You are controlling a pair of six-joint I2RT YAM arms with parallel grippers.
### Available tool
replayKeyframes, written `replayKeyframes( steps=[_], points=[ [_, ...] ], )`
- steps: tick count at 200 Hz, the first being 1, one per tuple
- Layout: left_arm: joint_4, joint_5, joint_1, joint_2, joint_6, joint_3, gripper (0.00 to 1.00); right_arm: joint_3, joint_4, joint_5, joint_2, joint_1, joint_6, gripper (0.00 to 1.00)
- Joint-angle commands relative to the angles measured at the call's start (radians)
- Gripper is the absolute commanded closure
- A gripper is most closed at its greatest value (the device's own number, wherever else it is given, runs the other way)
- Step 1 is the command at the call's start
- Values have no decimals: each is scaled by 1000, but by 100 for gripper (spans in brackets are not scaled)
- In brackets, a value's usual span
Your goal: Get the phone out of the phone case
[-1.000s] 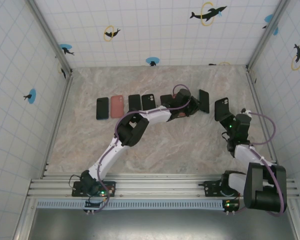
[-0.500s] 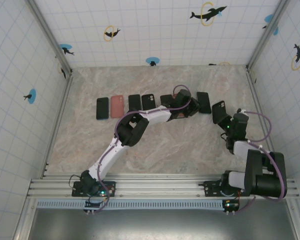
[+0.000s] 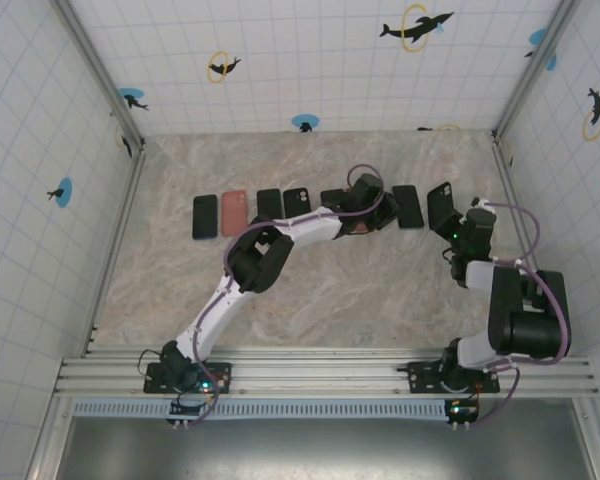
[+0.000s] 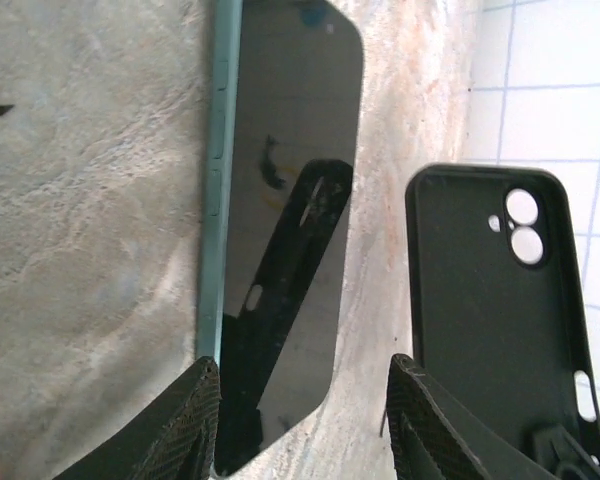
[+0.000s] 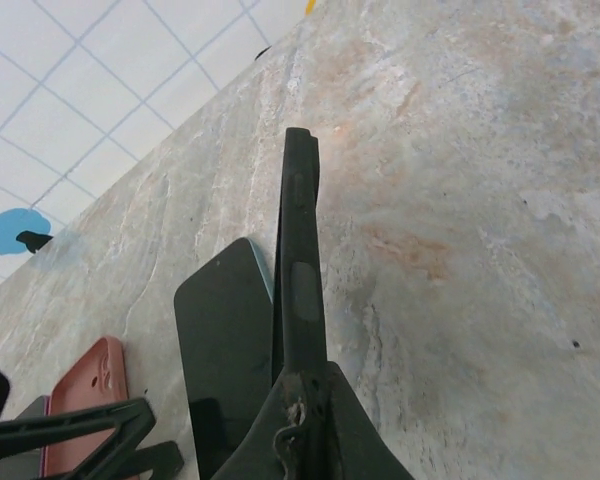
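Observation:
The right gripper lowers and tilts the empty case flat on the bare tabletop (image 3: 425,194) (image 5: 344,288) beside the phone below it next and releases it, the phone already out.
The phone (image 4: 280,200), dark screen up with a teal edge, lies flat on the marble table (image 3: 310,290), out of its case. My left gripper (image 4: 305,425) is open and straddles the phone's near end, its right finger well off the phone's edge. In the top view the left gripper (image 3: 383,214) sits just left of the phone (image 3: 408,206). The empty black phone case (image 4: 500,310) stands tilted to the right of the phone, inner side and camera holes showing. My right gripper (image 5: 302,440) is shut on the case (image 5: 300,250), seen edge-on beside the phone (image 5: 225,350). From above, the right gripper (image 3: 452,222) holds the case (image 3: 440,206).
A row of other phones and cases lies left of the left gripper: a black one (image 3: 205,216), a pink case (image 3: 234,212), and more black ones (image 3: 268,205). The tiled back wall (image 3: 310,60) and right wall (image 3: 570,180) are close.
My left gripper has opened and let go of the phone, which now lies flat. My right gripper has carried the case farther toward the back wall, apart from the phone.

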Motion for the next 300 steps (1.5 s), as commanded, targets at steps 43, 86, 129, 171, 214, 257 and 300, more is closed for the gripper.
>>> replayKeyframes(
  steps=[43, 86, 129, 171, 214, 257, 300],
  points=[
    [-73, -20, 11, -161, 121, -2, 48, 122, 155, -49, 187, 3, -72, 100],
    [-43, -11, 23, -320, 164, -128, 43, 180, 183, -106, 289, -10, -74, 100],
    [-21, -6, 41, -416, 181, -218, 41, 194, 151, -133, 314, -29, -89, 100],
    [-11, 2, 49, -456, 190, -258, 40, 196, 131, -149, 326, -37, -99, 99],
    [7, 2, 60, -496, 191, -316, 39, 194, 122, -143, 320, -49, -134, 90],
    [34, -3, 66, -534, 185, -380, 38, 219, 73, -144, 324, -52, -173, 86],
    [27, 8, 73, -546, 193, -392, 37, 219, 19, -126, 312, -53, -235, 83]
  ],
)
